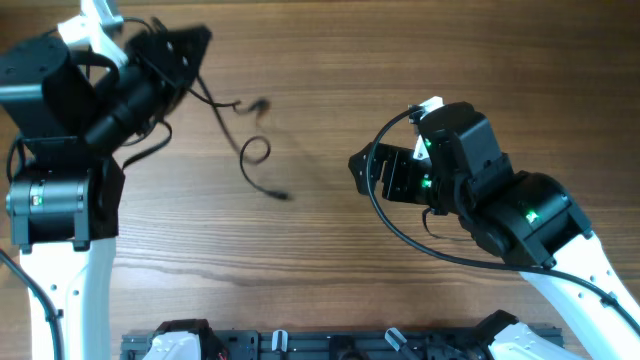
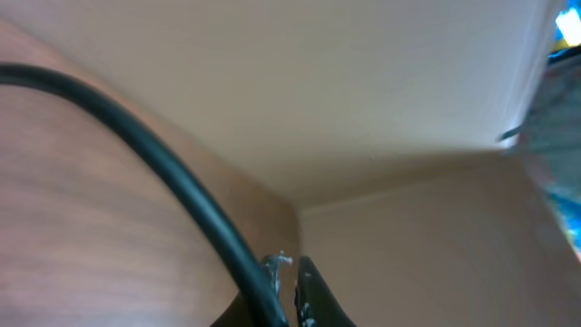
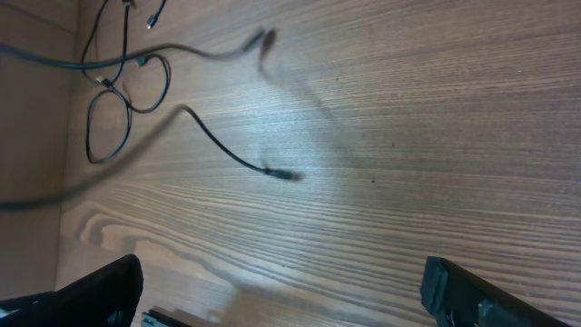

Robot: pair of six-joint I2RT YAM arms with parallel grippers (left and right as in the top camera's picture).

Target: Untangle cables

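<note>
I will lower my left gripper toward the bare wooden table below it and release the black cable there, clear of the other looped cables.
The thin black cables [image 1: 256, 150] trail from my left gripper [image 1: 188, 48] at the far left, down into a small loop and on to a plug end [image 1: 283, 196] lying on the wooden table. In the left wrist view, my left gripper [image 2: 289, 292] is shut on a black cable [image 2: 154, 154] that runs up and to the left. It looks raised off the table. My right gripper [image 1: 362, 172] is open and empty, to the right of the cables. The right wrist view shows its jaws [image 3: 286, 300] wide apart, with the cable loops [image 3: 109, 127] and a plug end [image 3: 283, 173] ahead, partly blurred.
The left arm's forearm reaches in at the left edge. A black rail with fixtures [image 1: 330, 345] runs along the table's front edge. Bare wooden table [image 1: 330, 80] lies between the arms. The right arm's own thick black wire [image 1: 395, 225] curves beside it.
</note>
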